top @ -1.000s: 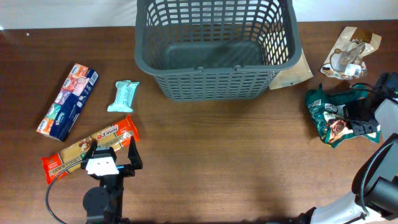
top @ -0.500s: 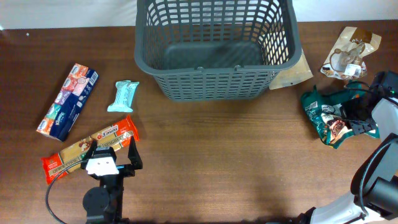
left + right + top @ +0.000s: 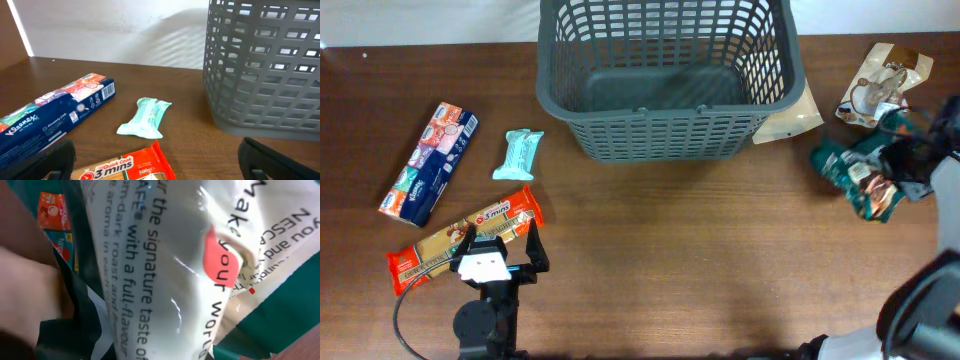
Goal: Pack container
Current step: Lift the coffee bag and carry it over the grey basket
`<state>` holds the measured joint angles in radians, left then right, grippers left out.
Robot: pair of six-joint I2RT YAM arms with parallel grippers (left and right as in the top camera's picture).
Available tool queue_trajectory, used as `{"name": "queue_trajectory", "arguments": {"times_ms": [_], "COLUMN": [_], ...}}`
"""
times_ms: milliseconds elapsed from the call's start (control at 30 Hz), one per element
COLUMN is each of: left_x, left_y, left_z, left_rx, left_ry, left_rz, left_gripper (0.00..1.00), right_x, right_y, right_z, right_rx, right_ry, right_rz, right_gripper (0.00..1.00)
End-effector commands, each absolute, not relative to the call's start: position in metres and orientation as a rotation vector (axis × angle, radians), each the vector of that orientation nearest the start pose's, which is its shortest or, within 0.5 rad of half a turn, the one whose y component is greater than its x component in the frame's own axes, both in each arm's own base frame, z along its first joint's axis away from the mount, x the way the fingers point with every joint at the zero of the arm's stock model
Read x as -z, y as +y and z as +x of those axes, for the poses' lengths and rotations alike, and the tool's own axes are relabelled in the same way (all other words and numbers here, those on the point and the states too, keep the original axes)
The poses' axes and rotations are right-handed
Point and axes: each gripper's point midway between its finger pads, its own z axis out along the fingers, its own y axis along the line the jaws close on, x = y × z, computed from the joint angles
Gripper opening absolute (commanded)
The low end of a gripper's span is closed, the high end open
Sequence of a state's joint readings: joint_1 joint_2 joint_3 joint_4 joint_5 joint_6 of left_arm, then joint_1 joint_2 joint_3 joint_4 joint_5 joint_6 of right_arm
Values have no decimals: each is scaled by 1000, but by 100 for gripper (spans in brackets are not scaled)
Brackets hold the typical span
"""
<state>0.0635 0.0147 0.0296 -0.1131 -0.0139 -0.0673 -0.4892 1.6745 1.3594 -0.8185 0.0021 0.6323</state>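
I should lift my right gripper toward the left in the overhead view, over the container's rim, then lower it to release the coffee pack on the container's bottom, because the bottom is empty.
The dark grey lattice container stands at the back middle of the table, with nothing visible inside; its wall also shows in the left wrist view. My right gripper is shut on a green coffee pack and holds it off the table at the right edge. The pack fills the right wrist view and hides the fingers. My left gripper is open over an orange pasta pack, also seen in the left wrist view between the fingers.
A blue tissue pack and a mint-green bar lie at the left. A brown snack pouch lies at the back right. A tan packet lies against the container's right side.
My right gripper has lifted the green coffee pack off the table and carried it a little toward the back right. The left arm has not moved.
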Motion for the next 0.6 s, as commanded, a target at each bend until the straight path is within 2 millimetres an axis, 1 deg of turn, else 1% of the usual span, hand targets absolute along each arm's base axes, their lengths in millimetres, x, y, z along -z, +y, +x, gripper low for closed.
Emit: {"name": "queue_trajectory", "arguments": {"times_ms": [0,100,133,300,333,400,500,533,567], "left_x": [-156,-156,-156,-156,-156,-156,-156,-156,-156], "left_y": [16,16,16,16,16,16,16,16,16], "left_z": [244,244,244,244,244,244,244,244,244], "left_rx": [-11,-11,-11,-11,-11,-11,-11,-10,-11], "left_ry": [1662,1662,1662,1662,1662,1662,1662,1662,1662], "left_rz": [-96,-96,-96,-96,-96,-96,-96,-96,-96], "left_gripper": [99,99,99,99,99,99,99,99,99], "right_x": [-215,-236,-247,-277,-291,-307,-333,-345,-365], "right_y": [-193,-187,-180,-157,-145,-137,-124,-118,-106], "right_z": [363,361,365,382,390,396,403,406,409], "right_rx": [-35,-53,-95,-259,-334,-392,-421,-423,-421], "right_ry": [2131,2102,2103,2070,2053,2027,1995,1984,1963], "right_rz": [1284,1222,1141,949,858,799,718,675,605], "right_gripper": [4,4,4,4,4,4,4,4,4]}}
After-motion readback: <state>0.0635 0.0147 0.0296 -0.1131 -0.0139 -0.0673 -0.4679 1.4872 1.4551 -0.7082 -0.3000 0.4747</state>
